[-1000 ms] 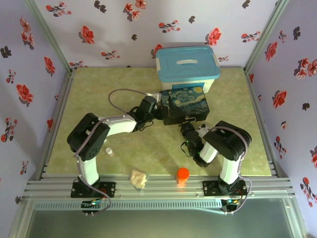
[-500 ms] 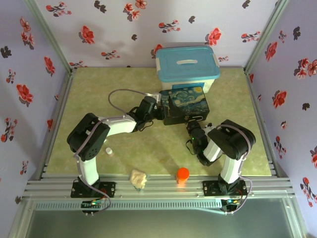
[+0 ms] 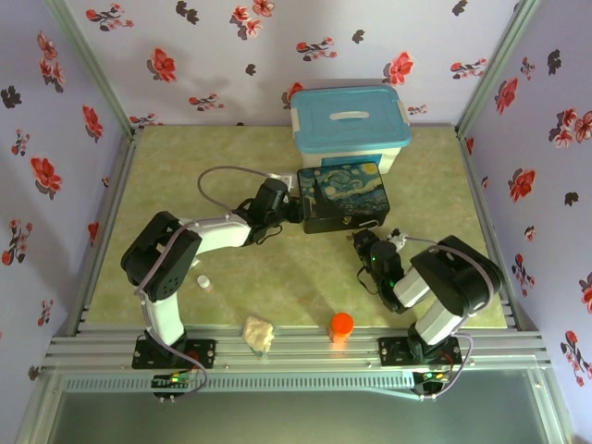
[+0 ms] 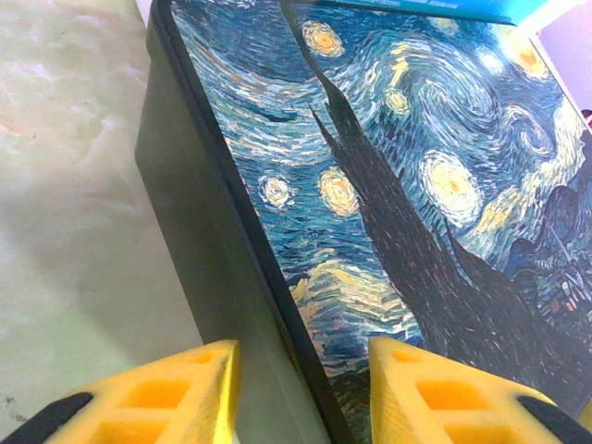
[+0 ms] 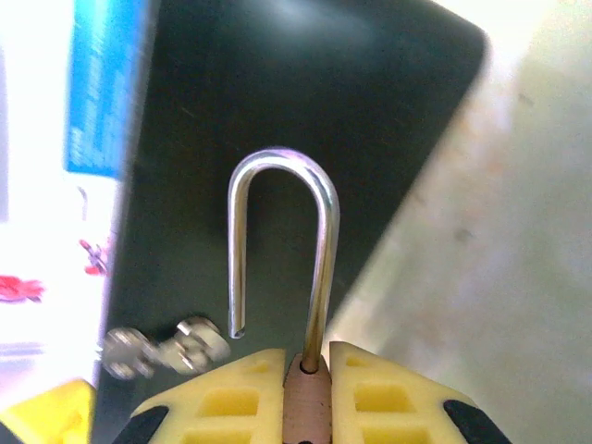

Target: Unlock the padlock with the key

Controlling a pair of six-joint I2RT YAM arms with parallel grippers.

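Observation:
Bare tabletop lies below and back of the gripper and the shackle stands open, so next my right gripper needs to draw back and down to release the padlock [image 5: 307,400] there.
My right gripper [image 5: 307,356] is shut on the padlock [image 5: 307,400], a small brass body pinched between the yellow fingers. Its silver shackle [image 5: 282,231] stands open, with one leg free of the body, in front of the dark front wall of the starry-night box [image 3: 344,194]. The box's silver clasp [image 5: 166,347] shows blurred to the left of the shackle. In the top view the right gripper [image 3: 363,240] sits just in front of the box. My left gripper [image 4: 303,356] is open, its fingers straddling the box's left lid edge [image 4: 250,250]. The key is hidden.
A white tub with a blue lid [image 3: 350,125] stands right behind the box. An orange cylinder [image 3: 341,326] and a crumpled beige lump [image 3: 260,333] lie near the front edge. A small white cylinder [image 3: 203,282] sits by the left arm. Flowered walls enclose the table.
The right arm's elbow has swung out to the right, and its gripper with the padlock has shifted right along the box front. The left arm has stayed at the box.

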